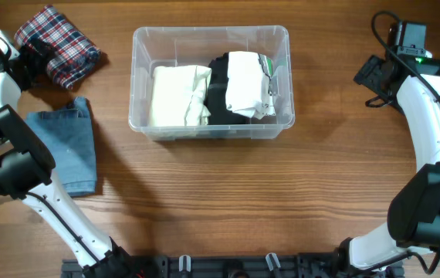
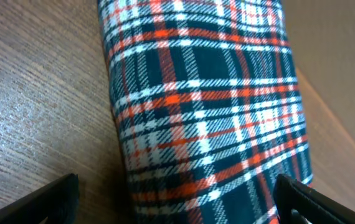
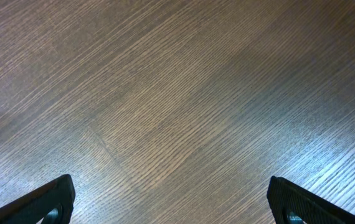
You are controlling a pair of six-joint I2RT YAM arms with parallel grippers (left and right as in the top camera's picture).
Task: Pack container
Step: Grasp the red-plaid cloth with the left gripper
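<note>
The plaid cloth [image 1: 55,72] [image 2: 187,196] is still below my left gripper's open fingers, so the gripper lowers and edges to the right in the overhead view onto it next.
The clear plastic container [image 1: 137,77] stands at the table's middle back. It holds a folded cream cloth [image 1: 177,94], a black garment [image 1: 220,89] and a white garment [image 1: 247,83]. A folded red, navy and white plaid cloth [image 1: 58,45] lies at the back left and fills the left wrist view [image 2: 208,99]. My left gripper [image 1: 28,55] is open at the plaid cloth's left edge, its fingers [image 2: 177,199] straddling the cloth's near end. My right gripper [image 1: 367,77] is open and empty over bare wood [image 3: 171,199] at the far right.
A folded blue denim piece [image 1: 67,147] lies on the table at the left, in front of the plaid cloth. The table is brown wood [image 1: 243,201]. Black fixtures run along the front edge [image 1: 228,266].
</note>
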